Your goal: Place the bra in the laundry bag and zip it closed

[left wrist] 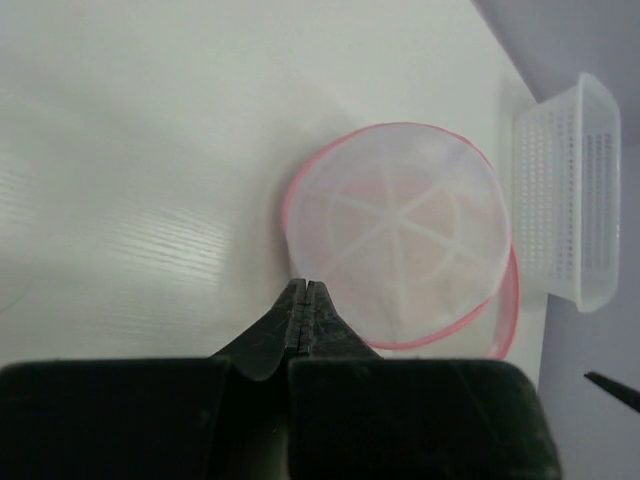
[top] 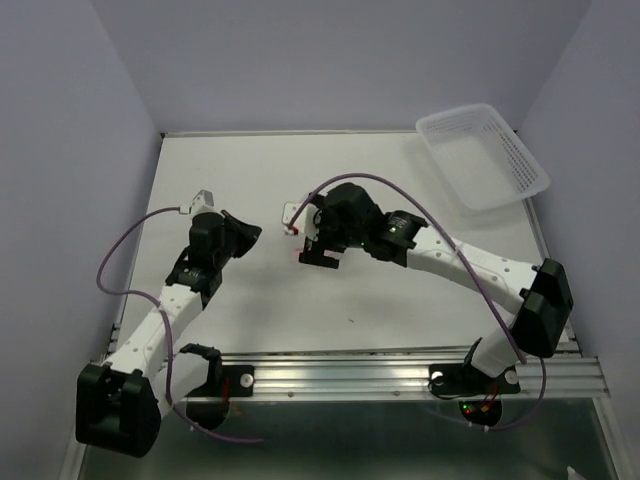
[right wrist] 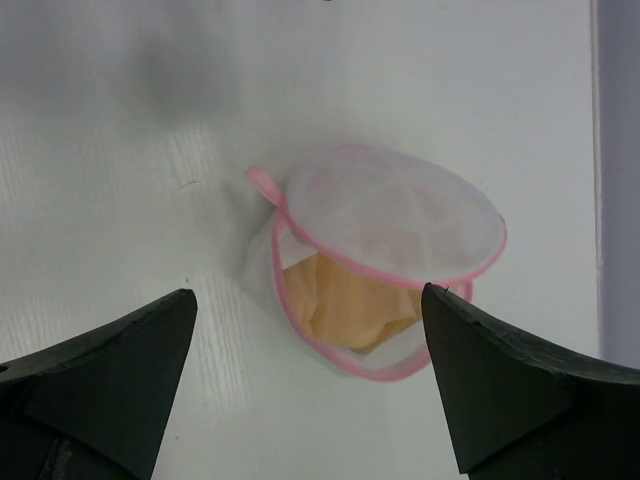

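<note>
The lid still gapes and the pink zipper rim (right wrist: 287,232) beside the tab lies below. Next, my right gripper lowers its open fingers around it and closes.
The laundry bag (right wrist: 390,215) is a white mesh pouch with a pink zipper rim, lying on the table with its round lid partly lifted. The peach bra (right wrist: 350,300) shows inside through the open gap. My right gripper (right wrist: 308,292) is open, hovering over the bag with a finger on each side of it. In the top view the right gripper (top: 312,248) hides most of the bag (top: 292,218). My left gripper (left wrist: 303,286) is shut and empty, its tips just short of the bag's (left wrist: 400,235) pink rim; in the top view it (top: 252,232) sits left of the bag.
A white slotted plastic basket (top: 482,158) stands at the back right corner of the table; it also shows in the left wrist view (left wrist: 570,190). Grey walls close in the table on the left, back and right.
</note>
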